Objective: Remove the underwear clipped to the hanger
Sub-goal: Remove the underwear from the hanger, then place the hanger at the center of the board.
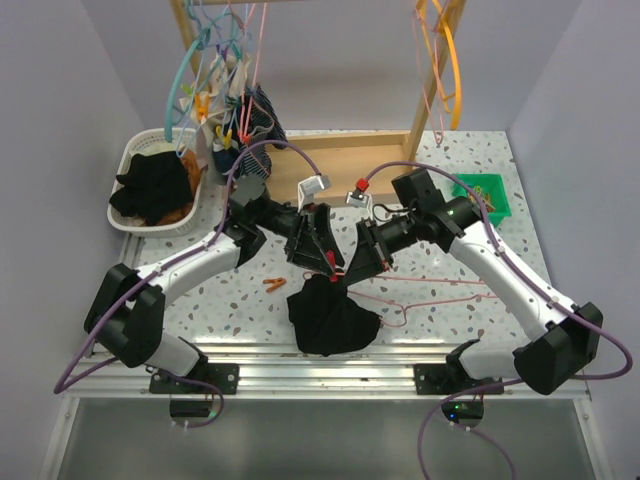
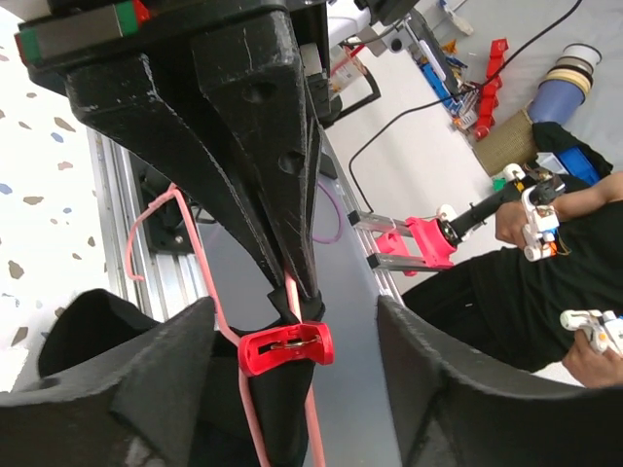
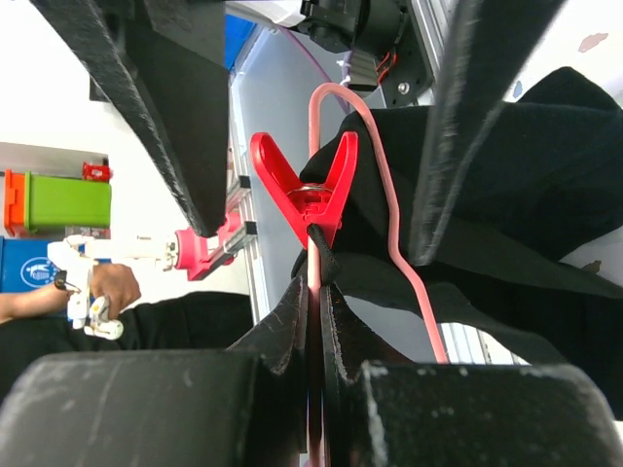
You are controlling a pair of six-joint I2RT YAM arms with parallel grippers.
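I should next tilt my right gripper's fingers down, lower the hanger partly over the underwear and release the wire, but only once the red clip is off, as it still holds the underwear to the hanger.
A black underwear (image 1: 330,318) hangs limp below my grippers, above the table, pinned by a red clip (image 1: 333,278) to a pink wire hanger (image 1: 430,284). My right gripper (image 1: 349,267) is shut on the hanger wire just beside the clip; in the right wrist view its fingertips (image 3: 292,302) pinch the pink hanger (image 3: 429,322) below the red clip (image 3: 304,190). My left gripper (image 1: 322,258) is open. In its wrist view the red clip (image 2: 285,348) sits in the gap between its jaws, touching neither, with the underwear (image 2: 277,409) below.
A white basket (image 1: 135,150) at the back left holds black and orange cloth. Behind it a wooden rack (image 1: 185,30) carries hangers with dark garments (image 1: 245,125). A green bin (image 1: 495,205) stands at the back right. An orange clip (image 1: 273,285) lies on the table.
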